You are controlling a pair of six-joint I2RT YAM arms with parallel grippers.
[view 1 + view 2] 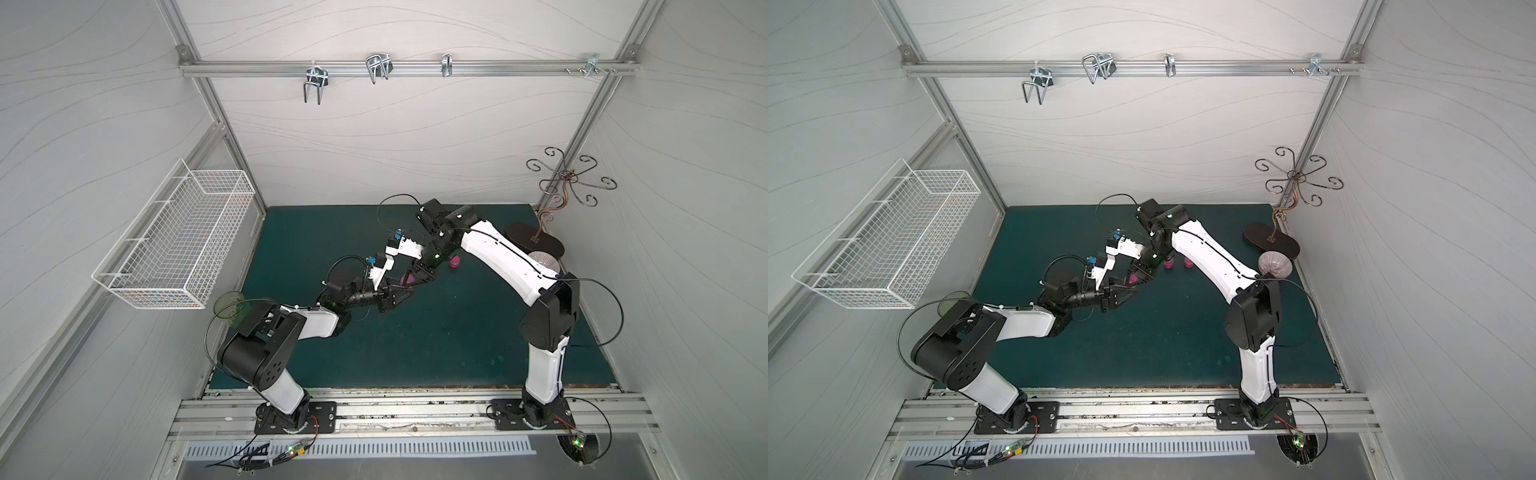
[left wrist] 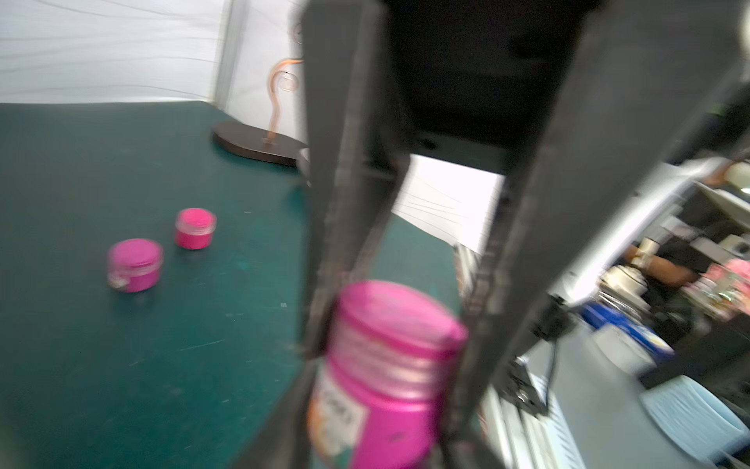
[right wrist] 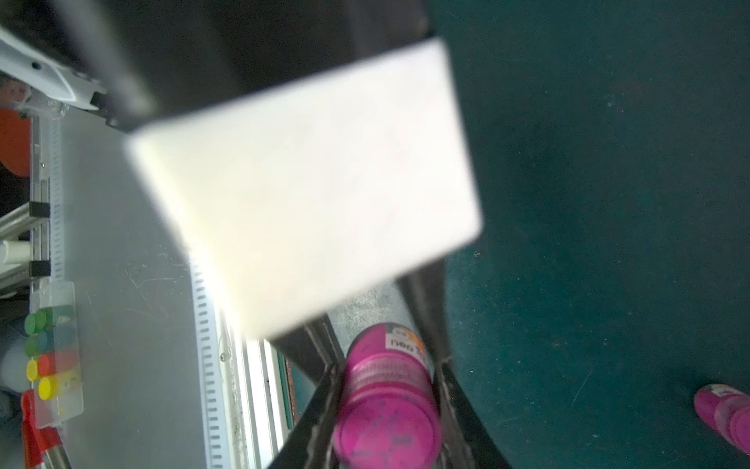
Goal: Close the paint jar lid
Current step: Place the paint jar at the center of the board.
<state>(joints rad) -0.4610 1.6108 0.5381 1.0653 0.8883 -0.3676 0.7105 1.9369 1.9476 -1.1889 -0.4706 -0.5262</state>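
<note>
My right gripper comes down to the green mat near the other pink jars next and releases the jar, since the lid sits on the raised jar's neck.
A pink paint jar (image 2: 389, 418) with a white label is held tilted between both grippers above the green mat, in both top views (image 1: 409, 279) (image 1: 1133, 277). Its pink lid (image 3: 387, 434) sits on the jar's threaded neck. My right gripper (image 3: 387, 377) comes down from above with a finger pressed against each side of the lid (image 2: 397, 320). My left gripper (image 2: 377, 406) has its fingers on either side of the jar body. Blur hides whether they still press on the body.
Two more small pink jars (image 2: 136, 266) (image 2: 195, 228) stand on the mat behind, both showing in a top view (image 1: 455, 263). A curled metal stand on a dark base (image 1: 536, 243) is at the back right. A white wire basket (image 1: 178, 237) hangs on the left wall.
</note>
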